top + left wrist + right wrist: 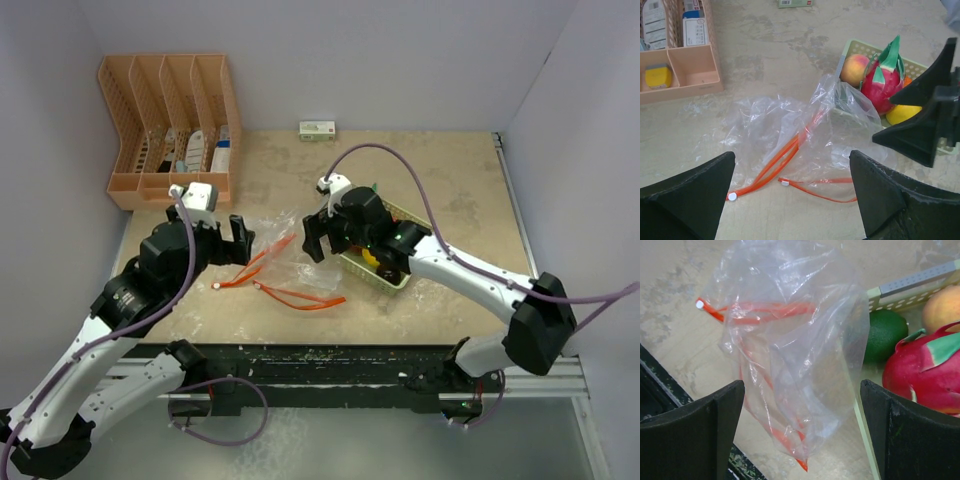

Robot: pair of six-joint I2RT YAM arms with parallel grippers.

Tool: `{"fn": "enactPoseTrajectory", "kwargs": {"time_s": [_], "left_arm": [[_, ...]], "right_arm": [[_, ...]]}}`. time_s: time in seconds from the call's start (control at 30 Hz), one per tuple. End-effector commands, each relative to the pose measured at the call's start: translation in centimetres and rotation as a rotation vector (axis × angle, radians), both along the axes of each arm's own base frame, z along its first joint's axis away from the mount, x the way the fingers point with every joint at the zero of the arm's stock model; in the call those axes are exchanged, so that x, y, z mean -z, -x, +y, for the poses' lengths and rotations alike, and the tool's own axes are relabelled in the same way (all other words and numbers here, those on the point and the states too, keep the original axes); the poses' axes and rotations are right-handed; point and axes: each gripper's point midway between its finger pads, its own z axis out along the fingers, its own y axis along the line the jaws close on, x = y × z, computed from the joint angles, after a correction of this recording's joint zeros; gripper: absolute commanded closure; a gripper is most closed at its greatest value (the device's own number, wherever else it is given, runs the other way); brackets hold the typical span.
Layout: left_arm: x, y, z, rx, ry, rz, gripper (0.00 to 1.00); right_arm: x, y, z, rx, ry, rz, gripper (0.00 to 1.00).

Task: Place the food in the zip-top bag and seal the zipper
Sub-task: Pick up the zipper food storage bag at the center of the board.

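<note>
The bag's crinkled plastic (317, 272) (807, 388) is beside the pale green tray. I will bring my right gripper down to the plastic next, and then I will grab it.
Two clear, crinkled zip-top bags (278, 255) lie on the table between my two grippers. One bag's orange-red zipper (782, 157) runs toward the front, with a white slider tab (732, 196) at the end; the second bag's zipper with a tab (785, 183) lies beside it. The food sits in the pale green tray (397, 281): a red dragon fruit (879, 85), a peach (855, 70), a yellow piece (900, 115) and a green fruit (885, 332). My left gripper (240, 240) is open at the bags' left edge. My right gripper (316, 236) is open over their right edge, and both are empty.
An orange desk organizer (170, 130) stands at the back left. A small box (318, 130) lies against the back wall. Walls close in the left, back and right. The table's dark front edge (330, 355) runs just behind the arm bases.
</note>
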Motion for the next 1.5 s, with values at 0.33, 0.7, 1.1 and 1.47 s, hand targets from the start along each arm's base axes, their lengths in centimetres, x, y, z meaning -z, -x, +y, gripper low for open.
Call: {"fn": "enactPoseTrajectory", "kwargs": {"time_s": [0.33,0.7,1.1,1.47], "left_arm": [[-0.6,0.2,0.1,-0.01,0.029,-0.02,0.01],[-1.0,0.5,0.2,-0.005,0.053,-0.032,0.01],[-4.1,1.7,-1.0,0.096,0.167,-0.161,0.01],[-4.7,1.5,-3.9,0.231,0.29,-0.331,0.01]], "right_arm": [[3.8,-1.5,0.7,0.084,0.079,-0.002,0.32],[4.1,-2.3,-0.7,0.182,0.123,-0.007,1.0],[-10.8,-2.2,-4.6,0.503,-0.306,-0.105,1.0],[-21.8,-2.1,-5.6,0.579,-0.74,-0.175,1.0]]}}
